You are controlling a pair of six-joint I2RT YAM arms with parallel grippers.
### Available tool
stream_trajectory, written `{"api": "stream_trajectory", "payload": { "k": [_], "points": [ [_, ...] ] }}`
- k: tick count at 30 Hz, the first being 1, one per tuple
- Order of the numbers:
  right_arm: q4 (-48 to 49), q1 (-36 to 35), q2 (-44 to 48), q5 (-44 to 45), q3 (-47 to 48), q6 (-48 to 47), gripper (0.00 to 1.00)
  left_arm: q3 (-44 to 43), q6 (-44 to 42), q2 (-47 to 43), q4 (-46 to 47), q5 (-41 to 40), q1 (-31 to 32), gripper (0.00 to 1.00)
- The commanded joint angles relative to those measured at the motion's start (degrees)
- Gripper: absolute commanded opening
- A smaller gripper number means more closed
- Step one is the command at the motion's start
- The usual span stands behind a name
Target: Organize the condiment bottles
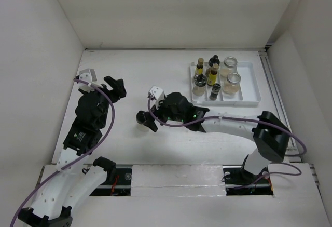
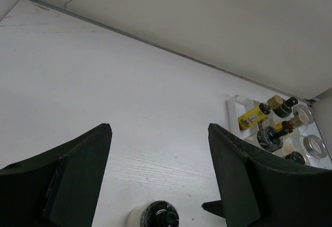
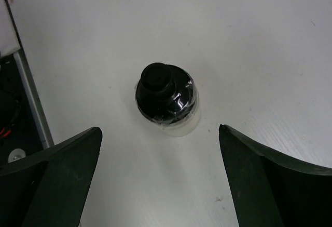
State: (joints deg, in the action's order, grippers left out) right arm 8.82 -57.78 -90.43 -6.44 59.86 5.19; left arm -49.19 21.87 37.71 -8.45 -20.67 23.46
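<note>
Next, my right gripper moves down and toward the upright bottle, then closes around the wide part of the bottle below its narrow black cap.
One small condiment bottle (image 3: 166, 98) with a black cap and a pale body stands upright on the white table, left of centre (image 1: 141, 119). My right gripper (image 3: 160, 131) hangs over it, open; its fingers straddle the space just short of the bottle without touching it (image 1: 146, 121). My left gripper (image 2: 158, 128) is open and holds nothing, farther left (image 1: 115, 88). The same bottle (image 2: 158, 215) shows at the bottom edge of the left wrist view. Several other condiment bottles (image 1: 212, 74) stand in the white divided tray (image 1: 249, 102).
The tray (image 2: 231, 107) sits at the back right and holds slim yellow-oil bottles (image 2: 252, 117), dark-capped ones and two silver-lidded jars (image 1: 233, 80). White walls close the table at the back and on both sides. A dark slot runs along the near edge.
</note>
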Motion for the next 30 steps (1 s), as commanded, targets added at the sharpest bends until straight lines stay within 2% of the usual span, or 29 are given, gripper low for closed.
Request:
{"api": "stream_trajectory", "payload": {
  "k": [1, 10, 14, 16, 18, 22, 26, 30],
  "points": [
    [3.13, -1.2, -4.11, 0.19, 6.14, -2.11, 1.0, -0.91, -0.77, -1.06, 1.33, -1.04, -0.26, 0.71],
    [1.11, -1.72, -15.64, 0.81, 13.97, -2.11, 1.0, -0.91, -0.77, -0.54, 1.86, 0.19, -0.26, 0.71],
    [1.11, -2.25, -18.55, 3.53, 15.82, -2.11, 0.81, -0.91, -0.77, -1.76, 1.86, 0.71, -0.26, 0.71],
    [0.59, -2.25, -19.08, 5.11, 15.82, -1.42, 0.57, -0.91, -0.77, -1.77, 1.86, 0.71, -0.26, 0.71],
    [0.59, -2.25, -19.08, 5.12, 16.51, -1.41, 0.43, -0.91, -0.77, -1.77, 1.86, 1.24, -0.26, 0.71],
    [-1.35, -2.25, -14.45, 8.1, 17.05, -0.88, 0.32, -0.91, -0.77, -1.77, 1.86, 1.24, -0.26, 0.71],
    [-2.84, -0.94, -4.6, 16.0, 17.05, -2.03, 0.3, -0.91, -0.77, -2.29, 1.86, 1.86, -0.26, 0.71],
    [-2.84, 7.57, 4.99, 17.77, 16.53, -1.5, 0.28, -0.91, -0.77, -2.29, 1.59, 1.86, -0.26, 0.71]
  ]
}}
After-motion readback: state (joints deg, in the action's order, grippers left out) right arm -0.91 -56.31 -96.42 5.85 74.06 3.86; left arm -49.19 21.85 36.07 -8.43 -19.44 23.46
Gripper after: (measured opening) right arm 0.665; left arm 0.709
